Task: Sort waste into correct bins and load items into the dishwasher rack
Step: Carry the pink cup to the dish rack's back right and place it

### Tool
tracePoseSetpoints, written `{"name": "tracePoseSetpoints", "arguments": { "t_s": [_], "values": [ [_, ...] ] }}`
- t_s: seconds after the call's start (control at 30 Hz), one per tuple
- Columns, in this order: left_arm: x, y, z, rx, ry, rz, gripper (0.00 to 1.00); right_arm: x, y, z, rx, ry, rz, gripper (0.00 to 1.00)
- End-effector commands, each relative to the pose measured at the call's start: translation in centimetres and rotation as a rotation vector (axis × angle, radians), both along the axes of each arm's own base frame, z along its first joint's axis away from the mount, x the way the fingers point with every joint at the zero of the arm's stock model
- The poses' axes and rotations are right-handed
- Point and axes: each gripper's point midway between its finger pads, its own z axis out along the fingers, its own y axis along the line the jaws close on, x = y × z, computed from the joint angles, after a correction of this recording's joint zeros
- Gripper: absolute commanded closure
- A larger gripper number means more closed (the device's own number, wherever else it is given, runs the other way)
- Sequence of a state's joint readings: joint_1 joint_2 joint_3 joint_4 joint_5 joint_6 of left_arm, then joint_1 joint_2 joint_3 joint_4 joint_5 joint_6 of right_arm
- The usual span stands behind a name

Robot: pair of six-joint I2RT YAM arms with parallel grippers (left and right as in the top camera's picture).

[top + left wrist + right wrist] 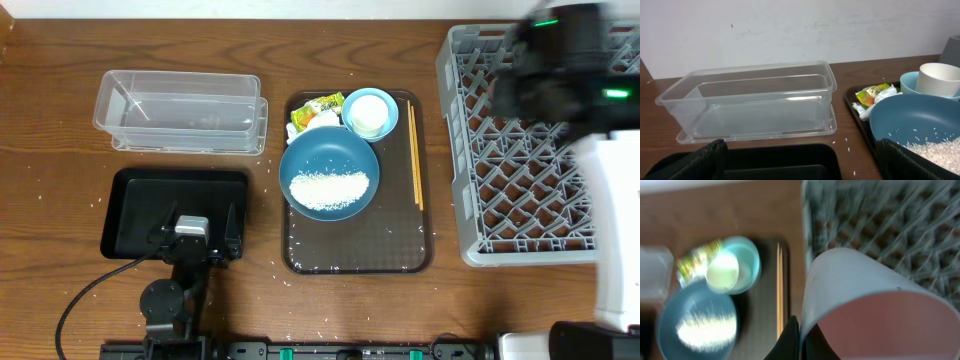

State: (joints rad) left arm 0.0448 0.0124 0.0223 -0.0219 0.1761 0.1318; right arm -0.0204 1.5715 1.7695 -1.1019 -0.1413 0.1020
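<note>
The pegs are below my right gripper, so next it will lower and tilt to put the pink cup (880, 315) on the rack's empty wires and let go of the cup's rim.
My right gripper (801, 335) is shut on the wall of the pink cup (880, 315) and holds it above the grey dishwasher rack (510, 170). The view is blurred. The dark-blue dish (329, 150) with a heap of rice (328, 188) sits on the brown tray (360, 250). Behind it are the light-blue bowl (398, 112) holding the cream-white cup (368, 110), and the yellow-green wrapper (318, 108) with white paper. My left gripper (800, 165) is open and empty over the black tray (135, 200). The clear tub (180, 110) stands behind that tray.
A pair of wooden chopsticks (414, 150) lies along the right side of the brown tray. Loose rice grains are scattered on the wooden table near the trays. My right arm (560, 60) covers the rack's far right corner in the overhead view.
</note>
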Motion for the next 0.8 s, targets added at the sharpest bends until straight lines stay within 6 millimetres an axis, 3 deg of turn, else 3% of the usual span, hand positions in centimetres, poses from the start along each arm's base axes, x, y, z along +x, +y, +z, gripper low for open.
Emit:
{"name": "tracePoseSetpoints", "arguments": {
  "t_s": [0.0,0.17,0.33,0.43,0.6,0.77],
  "values": [
    [-0.1,-0.1,-1.7,0.002,0.050,-0.007,0.04,1.1,-2.3,2.4,0.163,-0.130,0.134,0.99],
    [-0.1,-0.1,-1.7,0.002,0.050,-0.007,0.03,3.0,-9.6,3.5,0.316,-0.274,0.084,0.99],
    [-0.1,-0.1,-1.7,0.002,0.050,-0.007,0.04,4.3,-14.6,1.3,0.467,-0.318,0.079,0.99],
    [-0.1,-0.1,-1.7,0.002,0.050,-0.007,0.04,5.2,-15.7,-0.8,0.610,-0.329,0.129,0.99],
    [-0.1,-0.1,-1.7,0.002,0.050,-0.007,0.04,6.1,-16.2,-2.6,0.870,-0.423,0.317,0.99],
    [-0.1,-0.1,-1.7,0.002,0.050,-0.007,0.04,7.0,-17.5,-6.5,1.007,-0.352,0.259,0.99]
  ]
}}
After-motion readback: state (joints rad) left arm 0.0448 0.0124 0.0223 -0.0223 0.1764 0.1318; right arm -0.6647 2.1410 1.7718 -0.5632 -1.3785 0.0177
